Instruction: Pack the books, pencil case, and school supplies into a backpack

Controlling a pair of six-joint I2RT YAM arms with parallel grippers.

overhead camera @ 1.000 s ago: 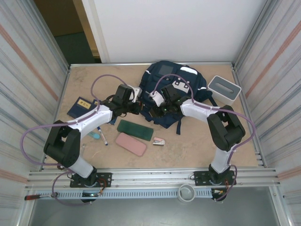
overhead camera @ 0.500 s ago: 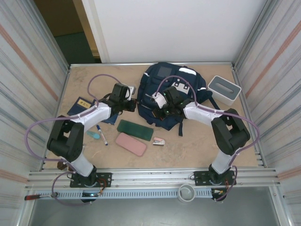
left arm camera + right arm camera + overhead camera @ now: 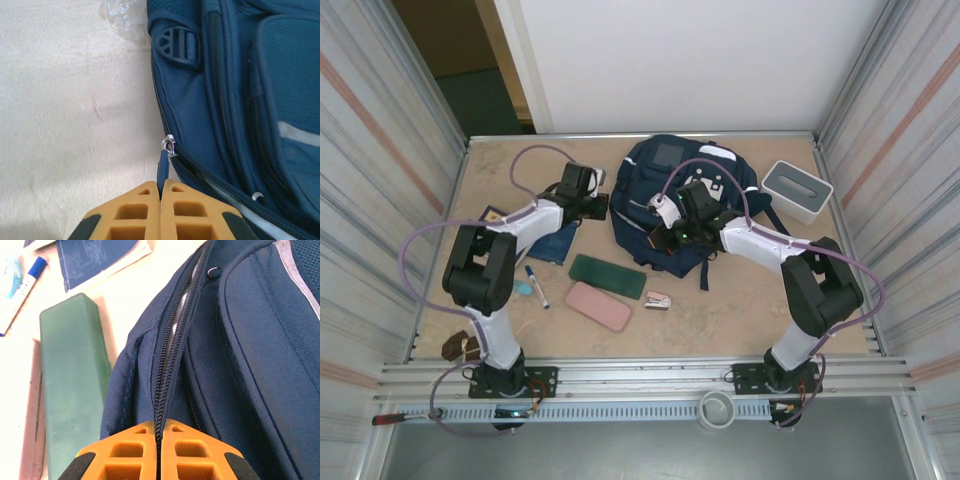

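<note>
My left gripper will next pull the pull [image 3: 163,170] outward past the buckle to the mesh pocket [image 3: 159,15] and let it go, because the zipper track still continues beyond the silver ring.
The navy backpack [image 3: 705,185] lies at the back middle of the table. My left gripper [image 3: 602,206] is at its left side, shut on the blue zipper pull [image 3: 163,170], which hangs from a silver ring. My right gripper [image 3: 661,236] is at the bag's near edge, shut on the zipper seam [image 3: 165,375] of the backpack [image 3: 250,350]. Left of the bag lie navy books [image 3: 556,243], partly under the left arm. Nearer the front are a green pencil case [image 3: 607,276], the pen [image 3: 536,285] and the pink-and-silver stapler [image 3: 658,299].
A pink case [image 3: 598,306] lies in front of the green one. A white box with a grey top [image 3: 797,190] stands to the right of the backpack. A small light-blue item [image 3: 521,287] lies beside the pen. Corrugated walls close in both sides.
My left gripper has drawn the zipper pull back and to the left along the bag's side. The right gripper has closed on the zipper seam and the backpack has shifted slightly.
</note>
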